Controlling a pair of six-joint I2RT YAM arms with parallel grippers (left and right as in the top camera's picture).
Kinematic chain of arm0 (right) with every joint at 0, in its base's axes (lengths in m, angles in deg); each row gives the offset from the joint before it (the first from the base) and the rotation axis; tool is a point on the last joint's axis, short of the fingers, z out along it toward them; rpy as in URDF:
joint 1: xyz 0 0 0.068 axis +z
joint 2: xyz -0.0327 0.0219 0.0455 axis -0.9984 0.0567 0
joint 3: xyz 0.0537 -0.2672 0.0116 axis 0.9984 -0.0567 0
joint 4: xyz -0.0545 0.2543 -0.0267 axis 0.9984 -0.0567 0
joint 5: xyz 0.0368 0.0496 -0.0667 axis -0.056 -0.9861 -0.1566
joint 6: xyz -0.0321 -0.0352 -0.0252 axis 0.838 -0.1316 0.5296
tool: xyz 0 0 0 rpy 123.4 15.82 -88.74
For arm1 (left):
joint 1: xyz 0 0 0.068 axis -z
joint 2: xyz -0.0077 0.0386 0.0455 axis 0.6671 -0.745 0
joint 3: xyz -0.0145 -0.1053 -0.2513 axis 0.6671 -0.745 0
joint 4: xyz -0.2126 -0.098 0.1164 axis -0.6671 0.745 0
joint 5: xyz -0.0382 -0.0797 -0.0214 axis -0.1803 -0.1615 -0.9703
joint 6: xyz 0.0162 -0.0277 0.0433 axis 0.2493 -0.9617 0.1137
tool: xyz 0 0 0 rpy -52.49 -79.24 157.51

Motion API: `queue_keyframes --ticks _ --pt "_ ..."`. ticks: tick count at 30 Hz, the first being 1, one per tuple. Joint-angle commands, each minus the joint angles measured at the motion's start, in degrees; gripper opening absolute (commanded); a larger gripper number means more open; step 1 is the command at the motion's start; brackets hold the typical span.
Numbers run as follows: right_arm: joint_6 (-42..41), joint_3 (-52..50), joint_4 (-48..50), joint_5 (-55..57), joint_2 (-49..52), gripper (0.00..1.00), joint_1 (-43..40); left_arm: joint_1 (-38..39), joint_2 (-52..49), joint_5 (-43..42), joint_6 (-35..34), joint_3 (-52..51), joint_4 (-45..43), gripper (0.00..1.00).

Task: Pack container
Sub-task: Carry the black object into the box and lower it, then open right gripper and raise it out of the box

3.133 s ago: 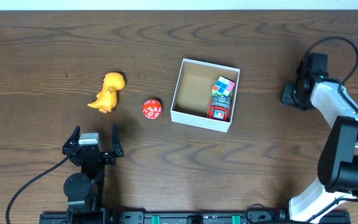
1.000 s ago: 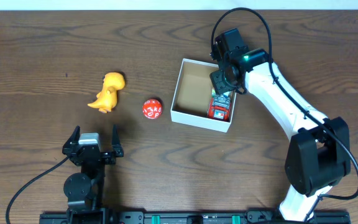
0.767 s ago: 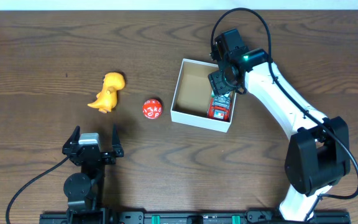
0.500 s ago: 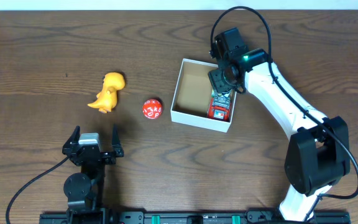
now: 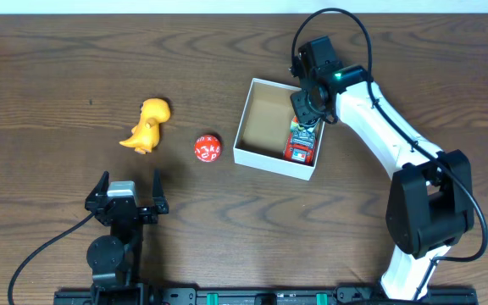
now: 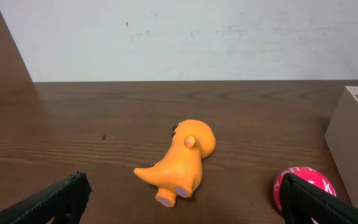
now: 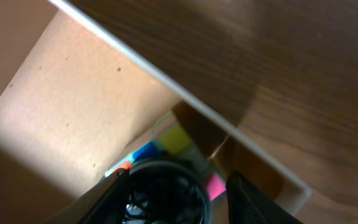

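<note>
My right gripper will next move gently outward over the colour cube by the container's far side and let go of the black object. That cube lies outward of the gripper's fingers.
The container, a white-walled box with a brown inside, stands right of centre; it holds a red toy car and a colour cube, which is mostly hidden in the overhead view. My right gripper hangs over its back right corner. A black round object sits between the jaws, touching the left finger, with a gap at the right finger. My left gripper is open and empty near the front edge. An orange dinosaur and a red ball lie left of the container.
In the left wrist view the dinosaur lies on its side straight ahead, the red ball is by the right finger, and the container's wall is at far right. A pale wall runs along the table's back.
The right arm swung from the table's far right to over the container. In the last half second it shifted slightly right and back. The left arm and loose toys stayed still.
</note>
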Motion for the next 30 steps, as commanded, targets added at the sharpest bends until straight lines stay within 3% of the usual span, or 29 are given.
queue_keyframes --ticks 1,30 --pt "0.7 -0.3 1.2 1.0 1.6 0.53 -1.3 0.1 0.3 -0.7 0.0 -0.9 2.1 0.98" --pt "6.8 -0.3 12.4 1.0 1.7 0.55 -3.8 0.1 0.3 -0.7 0.0 -0.9 2.1 0.98"
